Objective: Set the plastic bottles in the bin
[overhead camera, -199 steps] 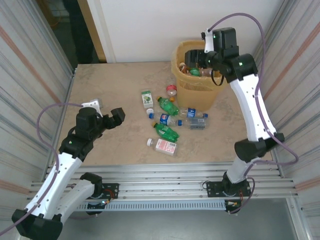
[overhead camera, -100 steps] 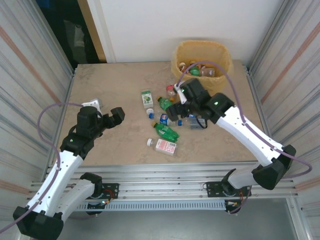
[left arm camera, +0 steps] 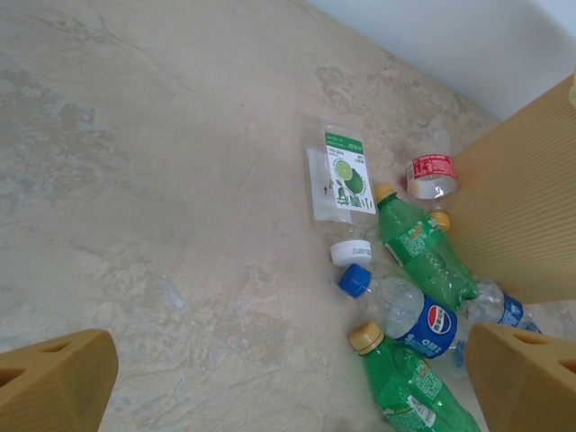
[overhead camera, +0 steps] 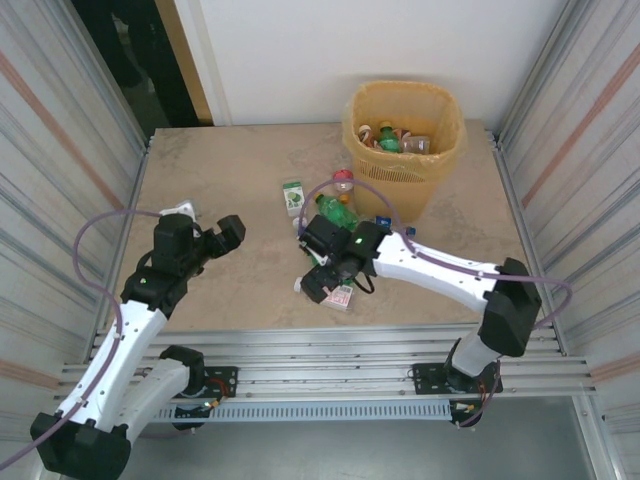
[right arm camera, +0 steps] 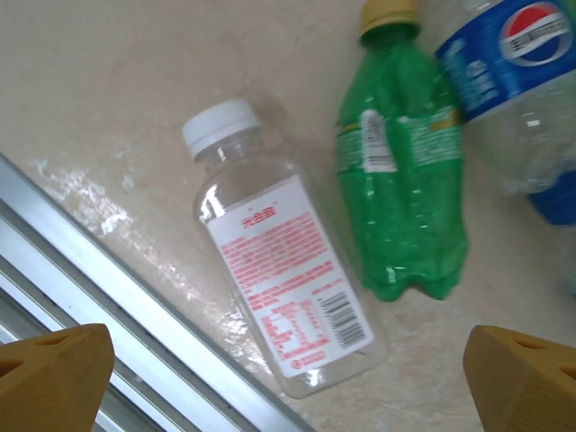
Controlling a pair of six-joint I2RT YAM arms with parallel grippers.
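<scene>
My right gripper lowers its open fingers next to straddle the bare shoulder of the white-pink labelled bottle below, clear of the green bottle beside it.
Several plastic bottles lie on the table in front of the bin (overhead camera: 405, 175), and more bottles (overhead camera: 392, 138) lie inside it. My right gripper (overhead camera: 320, 265) hovers open low over a white-pink labelled bottle (right arm camera: 288, 288), which lies next to a green bottle (right arm camera: 402, 171) and a blue-labelled bottle (right arm camera: 513, 81). Nothing sits between its fingertips (right arm camera: 54, 373). My left gripper (overhead camera: 222, 240) stands open at the left, apart from the pile. In front of it lie a lime-labelled bottle (left arm camera: 342, 180), a green bottle (left arm camera: 418, 243), a blue-labelled bottle (left arm camera: 418, 315) and a red-labelled bottle (left arm camera: 430, 171).
The metal rail (right arm camera: 135, 297) of the table's near edge runs just beside the white-pink labelled bottle. Corrugated walls (overhead camera: 60, 180) close both sides. The bin's wall (left arm camera: 522, 207) stands close behind the bottles. Bare tabletop (overhead camera: 220, 170) stretches at the left and back.
My right arm has swung from above the bin down to the near bottles, and its jaws have opened wider. The left arm has barely moved.
</scene>
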